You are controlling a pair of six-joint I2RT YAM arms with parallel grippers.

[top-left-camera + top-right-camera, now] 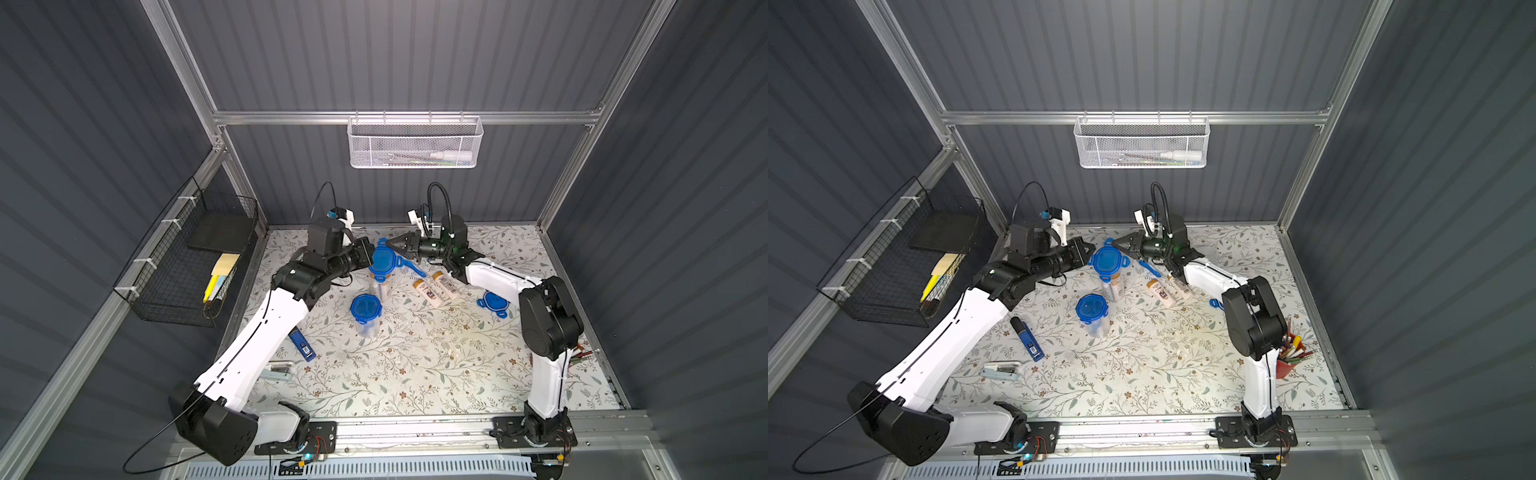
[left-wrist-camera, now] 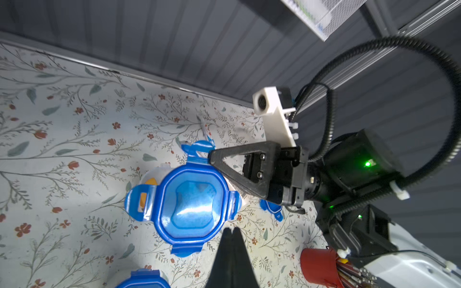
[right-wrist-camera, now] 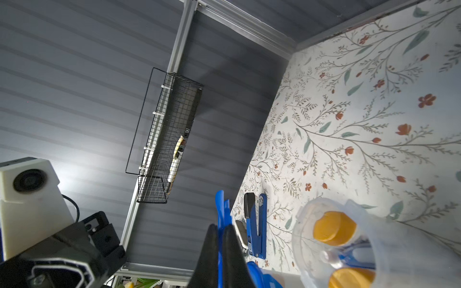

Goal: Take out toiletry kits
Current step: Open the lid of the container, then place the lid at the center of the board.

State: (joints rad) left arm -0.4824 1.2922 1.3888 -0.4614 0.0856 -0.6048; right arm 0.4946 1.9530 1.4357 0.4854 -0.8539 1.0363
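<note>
I will move my right gripper back and down next, and release the clip tab on the bare tabletop by the loose blue lid, as it's clear there.
A clear jar stands at the back middle of the table, with its blue clip lid over it. My right gripper is shut on the lid's far clip tab, and the lid shows edge-on between its fingers. In the right wrist view the jar's mouth shows beside the lid, with orange-capped bottles inside. My left gripper is shut and empty, at the lid's near edge. Two cream bottles and a blue toothbrush lie on the table to the right.
A second lidded jar stands nearer the front, and a loose blue lid lies by the right arm. A dark-blue gadget and a stapler lie at the left. A red pen cup stands far right. Baskets hang on the walls.
</note>
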